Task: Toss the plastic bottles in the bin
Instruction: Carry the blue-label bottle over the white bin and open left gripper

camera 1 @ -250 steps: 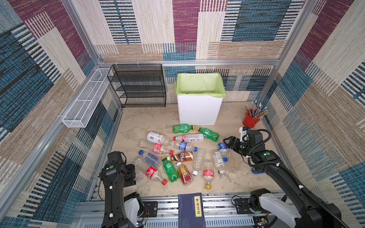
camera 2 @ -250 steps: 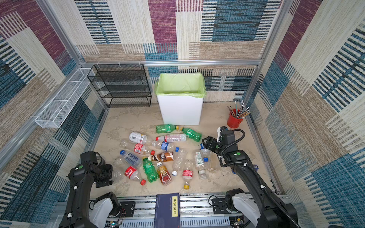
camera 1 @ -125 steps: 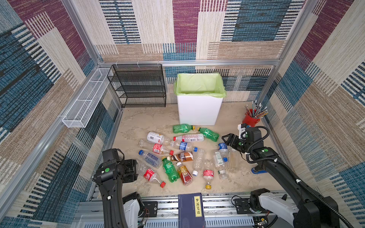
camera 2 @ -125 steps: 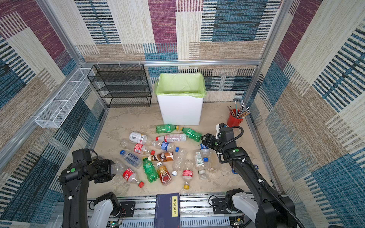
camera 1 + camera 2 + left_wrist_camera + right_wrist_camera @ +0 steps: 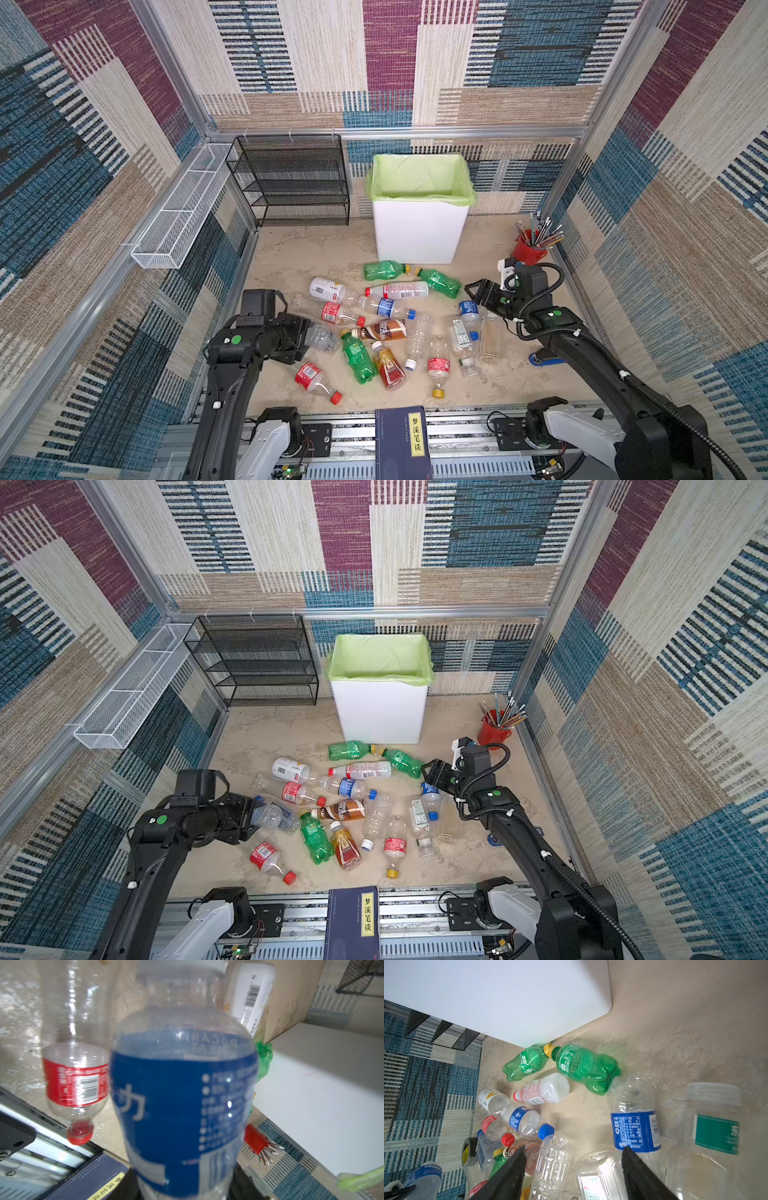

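Next, my left gripper will climb and reach outward to the bin's opening (image 5: 421,180) to release the clear bottle there, since the bin's rim stands high above the scattered bottles.
Several plastic bottles (image 5: 384,328) lie scattered on the beige floor in front of the bin (image 5: 419,232), a white one with a green bag over its rim. My left gripper (image 5: 305,336) is shut on a clear bottle with a blue label (image 5: 182,1095), held low at the left edge of the pile and showing in a top view (image 5: 274,814). A red-labelled bottle (image 5: 311,376) lies just in front of it. My right gripper (image 5: 573,1149) is open and empty, hovering over clear bottles (image 5: 635,1122) at the pile's right side. Two green bottles (image 5: 583,1068) lie near the bin's base (image 5: 508,1001).
A black mesh rack (image 5: 291,183) stands at the back left and a white wire basket (image 5: 178,220) hangs on the left wall. A red cup of pencils (image 5: 528,249) sits back right. A dark book (image 5: 401,440) is at the front edge, and a blue tape roll (image 5: 544,359) lies under the right arm.
My left gripper swung right toward the pile and closed on the blue-labelled bottle. My right gripper drifted slightly toward the bin, still open.
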Robot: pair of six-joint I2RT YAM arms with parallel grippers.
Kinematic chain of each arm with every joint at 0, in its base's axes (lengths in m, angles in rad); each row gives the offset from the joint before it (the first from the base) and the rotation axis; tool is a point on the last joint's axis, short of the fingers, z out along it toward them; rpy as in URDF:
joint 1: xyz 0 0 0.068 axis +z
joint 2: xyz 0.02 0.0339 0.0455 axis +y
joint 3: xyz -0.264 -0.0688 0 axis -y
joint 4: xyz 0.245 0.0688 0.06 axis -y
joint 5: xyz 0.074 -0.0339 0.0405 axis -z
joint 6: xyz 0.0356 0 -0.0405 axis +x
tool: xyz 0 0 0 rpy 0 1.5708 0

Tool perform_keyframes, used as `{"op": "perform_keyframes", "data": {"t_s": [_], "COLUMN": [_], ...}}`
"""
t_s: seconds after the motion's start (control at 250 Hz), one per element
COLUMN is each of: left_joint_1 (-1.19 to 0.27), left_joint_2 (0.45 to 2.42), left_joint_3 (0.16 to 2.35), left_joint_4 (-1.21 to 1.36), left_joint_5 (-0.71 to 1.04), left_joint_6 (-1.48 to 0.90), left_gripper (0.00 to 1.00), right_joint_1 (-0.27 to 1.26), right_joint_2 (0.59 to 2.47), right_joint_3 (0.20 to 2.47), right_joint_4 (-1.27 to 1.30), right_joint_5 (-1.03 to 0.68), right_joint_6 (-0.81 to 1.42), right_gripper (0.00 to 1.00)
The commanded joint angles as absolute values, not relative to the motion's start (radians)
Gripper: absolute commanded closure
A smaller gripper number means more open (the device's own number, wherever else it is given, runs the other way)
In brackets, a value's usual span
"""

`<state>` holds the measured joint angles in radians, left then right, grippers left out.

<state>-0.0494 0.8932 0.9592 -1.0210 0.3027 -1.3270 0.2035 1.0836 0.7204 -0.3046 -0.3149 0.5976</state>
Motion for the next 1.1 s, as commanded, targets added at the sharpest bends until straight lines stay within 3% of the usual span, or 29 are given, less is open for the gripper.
{"op": "perform_keyframes", "data": {"t_s": [0.0, 0.24, 0.46, 0.8, 0.976, 1.096], "left_joint_1": [-0.179, -0.458, -0.643, -0.674, -0.661, -0.62], "left_joint_2": [0.978, 1.12, 1.123, 1.214, 1.372, 1.549], "left_joint_3": [1.045, 1.198, 1.145, 1.136, 1.309, 1.559], "left_joint_4": [-0.868, -0.722, -0.382, 0.046, 0.141, 0.176], "left_joint_5": [0.185, -0.014, -0.121, -0.106, -0.062, -0.007], "left_joint_6": [-1.226, -0.972, -0.664, -0.371, -0.308, -0.295], "left_gripper": [0.56, 0.57, 0.53, 0.5, 0.51, 0.49], "right_joint_1": [0.206, 0.206, 0.206, 0.206, 0.206, 0.206], "right_joint_2": [1.09, 1.08, 1.062, 1.058, 1.054, 1.051], "right_joint_3": [0.733, 0.733, 0.725, 0.727, 0.729, 0.731], "right_joint_4": [-0.28, -0.286, -0.284, -0.287, -0.29, -0.294], "right_joint_5": [-0.33, -0.328, -0.325, -0.316, -0.305, -0.308], "right_joint_6": [0.58, 0.565, 0.562, 0.56, 0.557, 0.556], "right_gripper": [0.26, 0.26, 0.26, 0.27, 0.27, 0.27]}}
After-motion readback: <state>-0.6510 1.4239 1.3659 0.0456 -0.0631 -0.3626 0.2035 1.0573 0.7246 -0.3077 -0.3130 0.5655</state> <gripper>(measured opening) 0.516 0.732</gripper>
